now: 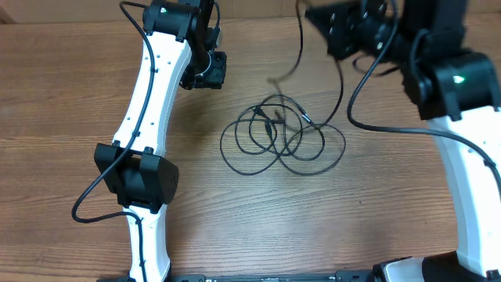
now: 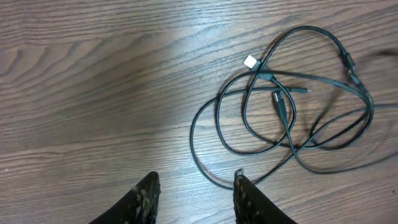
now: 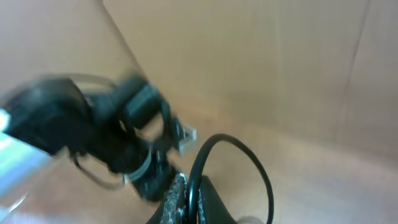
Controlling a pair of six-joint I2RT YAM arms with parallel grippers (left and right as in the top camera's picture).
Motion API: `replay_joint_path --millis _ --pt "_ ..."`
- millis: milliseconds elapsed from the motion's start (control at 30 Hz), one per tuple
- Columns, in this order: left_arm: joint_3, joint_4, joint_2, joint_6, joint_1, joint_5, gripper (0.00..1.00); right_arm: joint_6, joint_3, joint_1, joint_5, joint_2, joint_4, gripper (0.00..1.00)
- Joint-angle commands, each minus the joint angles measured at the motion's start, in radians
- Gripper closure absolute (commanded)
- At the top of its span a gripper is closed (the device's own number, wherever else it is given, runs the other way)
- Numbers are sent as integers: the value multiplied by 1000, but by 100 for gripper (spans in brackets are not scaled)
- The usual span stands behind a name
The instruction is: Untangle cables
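Note:
Next, I swing my right gripper away from the pile, lower it and release the cable, since bare wood lies below and to its right in the overhead view.
The cables (image 1: 282,135) lie as loose black loops in the middle of the wooden table (image 1: 70,94). In the left wrist view the cables (image 2: 292,106) spread at the right, with a silvery plug (image 2: 250,61) near their top. My left gripper (image 2: 196,186) is open over bare wood, and one loop runs just past its right fingertip (image 2: 240,182). My right gripper (image 3: 189,194), raised at the back of the table, is shut on one black cable (image 3: 239,146). That cable (image 1: 300,43) hangs from the right gripper (image 1: 338,33) down to the pile.
The left arm (image 1: 153,102) stretches along the table's left side, with its own thick wire (image 1: 94,192) looping out. The right arm (image 1: 454,102) stands at the right, and its thick wire (image 1: 376,117) sags toward the pile. A cardboard wall (image 3: 261,68) rises behind.

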Motion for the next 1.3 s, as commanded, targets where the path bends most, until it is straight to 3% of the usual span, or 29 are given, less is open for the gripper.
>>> replay_joint_path --millis 0,367,467,767,1000,1267 --pt "0 3 -4 -20 0 -10 61 -23 122 -10 126 -13 30 96" --pt "0 4 -4 -20 0 -10 61 -23 277 -34 957 -18 92 96" --pt "0 4 -4 -20 0 -10 61 -23 277 -80 1062 -21 107 96" --pt "0 5 -4 -21 0 -10 61 64 275 -340 1062 3 -172 96" --pt "0 16 -4 -21 0 -10 61 106 274 -526 906 77 -399 96" --pt "0 14 -4 -21 0 -10 61 306 274 -747 915 208 -514 96"
